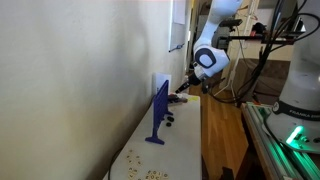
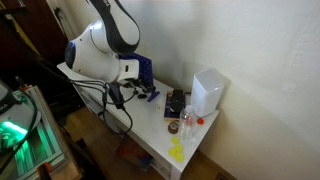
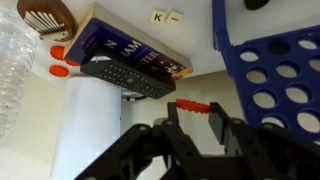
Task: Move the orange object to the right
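Observation:
I should lower my gripper toward the tabletop next. Then I should put the orange object down on the white tabletop (image 1: pixel 181 108) (image 3: pixel 200 36) beside the letter tiles, where the space is empty.
In the wrist view my gripper (image 3: pixel 195 113) comes in from the bottom edge. It is shut on the orange object (image 3: pixel 192 105), a small ridged orange-red strip that spans the gap between the black fingertips (image 3: pixel 219 122) well above the white tabletop. The blue stand (image 3: pixel 280 70), a perforated panel, is to the right of it. In an exterior view the gripper (image 1: pixel 183 92) hangs over the far end of the table behind the upright blue stand (image 1: pixel 158 115); the orange object is too small to see there. The robot's wrist covers the fingers in an exterior view where the blue stand (image 2: pixel 146 72) shows behind it.
A book (image 3: pixel 130 50) with a black remote (image 3: pixel 125 75) on it lies ahead of the gripper, beside a white box (image 3: pixel 90 120). A clear bottle (image 3: pixel 15 70) and orange caps (image 3: pixel 60 60) sit at left. Tan tiles (image 1: pixel 150 173) are scattered near the table's (image 1: pixel 185 150) front end. A wall runs alongside.

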### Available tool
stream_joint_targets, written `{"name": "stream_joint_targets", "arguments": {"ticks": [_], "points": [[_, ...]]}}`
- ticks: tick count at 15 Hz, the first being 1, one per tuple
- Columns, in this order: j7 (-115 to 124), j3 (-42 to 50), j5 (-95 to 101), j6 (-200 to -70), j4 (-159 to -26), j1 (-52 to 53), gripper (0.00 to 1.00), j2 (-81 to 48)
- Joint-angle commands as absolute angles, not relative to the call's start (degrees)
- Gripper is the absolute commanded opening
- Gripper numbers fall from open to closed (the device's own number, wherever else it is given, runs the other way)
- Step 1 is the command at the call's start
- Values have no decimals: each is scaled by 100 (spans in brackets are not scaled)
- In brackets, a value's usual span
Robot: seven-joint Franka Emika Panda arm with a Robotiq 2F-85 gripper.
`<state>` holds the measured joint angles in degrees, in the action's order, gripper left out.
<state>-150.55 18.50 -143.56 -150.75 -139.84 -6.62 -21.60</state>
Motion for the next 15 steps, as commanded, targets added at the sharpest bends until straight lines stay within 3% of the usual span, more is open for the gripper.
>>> {"name": "stream_joint_targets", "arguments": {"ticks": [1,15], "points": [[-14967,1947,-14382,-15010,-13518,-498,14,-3090],[-13567,2343,-14382,-14593,-12301,-567,14,-5122]]}}
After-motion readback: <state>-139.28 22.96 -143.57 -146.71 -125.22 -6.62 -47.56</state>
